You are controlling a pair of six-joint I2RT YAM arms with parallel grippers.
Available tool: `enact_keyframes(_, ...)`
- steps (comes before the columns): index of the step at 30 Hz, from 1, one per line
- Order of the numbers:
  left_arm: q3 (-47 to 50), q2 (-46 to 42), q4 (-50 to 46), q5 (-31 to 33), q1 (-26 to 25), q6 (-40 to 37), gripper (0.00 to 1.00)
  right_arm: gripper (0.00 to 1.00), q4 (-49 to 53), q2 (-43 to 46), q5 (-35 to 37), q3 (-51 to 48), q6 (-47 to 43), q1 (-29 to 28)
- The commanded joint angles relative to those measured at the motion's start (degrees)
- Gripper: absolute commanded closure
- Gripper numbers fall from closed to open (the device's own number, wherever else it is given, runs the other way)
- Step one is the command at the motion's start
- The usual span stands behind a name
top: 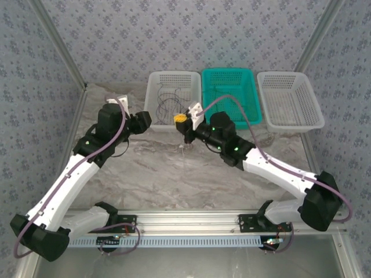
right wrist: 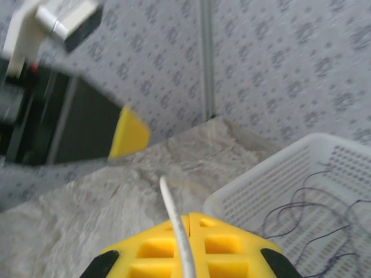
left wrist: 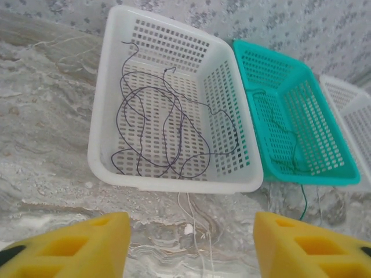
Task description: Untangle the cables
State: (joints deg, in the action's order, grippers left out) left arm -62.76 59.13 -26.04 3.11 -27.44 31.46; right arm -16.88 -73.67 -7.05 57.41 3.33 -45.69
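Observation:
My right gripper swings past the teal basket next, over the other white basket, and lowers to release the white cable there, since that basket is empty.
Several thin dark cables lie looped and crossed over one another in the left white basket, also visible in the right wrist view as dark cables. A teal-green cable lies in the teal basket and trails over its near edge. A thin white cable lies on the table in front of the white basket, below my left gripper, which is open with nothing between its yellow fingers. My right gripper is shut on a white cable that sticks out past its tips.
Three baskets stand in a row at the back: white basket, teal basket, and another white basket. Both grippers, the left gripper and the right gripper, hover close together just in front of the left basket. Patterned walls enclose the marbled table.

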Motion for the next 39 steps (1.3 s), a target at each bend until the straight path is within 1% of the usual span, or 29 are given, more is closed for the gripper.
enact_keyframes(1,-0.1,-2.68,4.45,-3.44,0.02,-1.82,0.37,1.0,4.53,2.89,4.49,3.2,1.84,3.13)
enact_keyframes(3,0.76,-3.59,4.97,-4.74,0.02,-2.1,0.35,1.0,5.71,3.68,6.85,4.9,0.99,5.67)
enact_keyframes(5,1.9,-4.43,6.09,-6.05,0.02,-2.15,0.35,1.0,7.82,3.64,8.68,7.23,1.6,9.63)
enact_keyframes(7,2.86,-4.91,6.55,-7.08,0.05,-1.94,0.35,1.0,9.76,2.92,10.37,9.9,4.67,15.62)
enact_keyframes(9,3.13,-4.99,5.99,-7.61,-0.07,-2.14,0.34,1.0,10.73,1.78,9.88,12.61,7.72,21.36)
enact_keyframes(11,3.28,-4.99,4.86,-7.86,-0.13,-2.78,0.34,1.0,8.56,0.46,9.49,12.74,7.64,26.2)
enact_keyframes(13,3.61,-5.28,4.06,-7.94,-0.16,-3.28,0.34,1.0,6.44,-1.24,11.78,12.81,7.65,30.34)
enact_keyframes(15,4.32,-5.74,4.04,-7.95,-0.15,-3.45,0.34,1.0,4.44,-3.04,13.58,12.75,8.0,33.92)
enact_keyframes(18,6.04,-6.46,5.24,-8.28,-0.16,-2.92,0.34,1.0,1.21,-5.72,14.38,12.14,7.4,38.65)
enact_keyframes(20,6.68,-6.55,5.7,-8.65,-0.16,-2.81,0.34,1.0,-0.36,-7.03,14.62,11.42,6.43,41.27)
enact_keyframes(21,6.84,-6.44,5.54,-8.78,-0.16,-2.89,0.33,1.0,-1.74,-7.65,14.73,9.22,5.56,42.61)
enact_keyframes(25,7.65,-6.14,5.8,-8.85,-0.19,-3.08,0.33,1.0,-6.58,-10.35,14.36,5.73,3.07,46.95)
enact_keyframes(30,8.23,-5.38,7.34,-9.27,-0.22,-2.04,0.33,1.0,-7.41,-17.15,10.07,6.57,2.24,51.68)
enact_keyframes(33,8.04,-5.1,7.5,-9.61,-0.21,-1.72,0.33,1.0,-4.64,-22.02,8.19,9.94,2.07,53.74)
enact_keyframes(36,8.19,-5.28,7.16,-9.56,-0.21,-1.58,0.33,1.0,-1.82,-26.14,6.96,14.22,5.74,55.8)
enact_keyframes(38,8.43,-5.33,6.98,-9.36,-0.2,-1.46,0.33,1.0,3.95,-29.4,5.68,18.66,9.12,57.04)
enact_keyframes(39,8.65,-5.43,7.05,-9.31,-0.24,-1.33,0.33,0.98,8.17,-31.36,5.06,21.61,11.51,57.5)
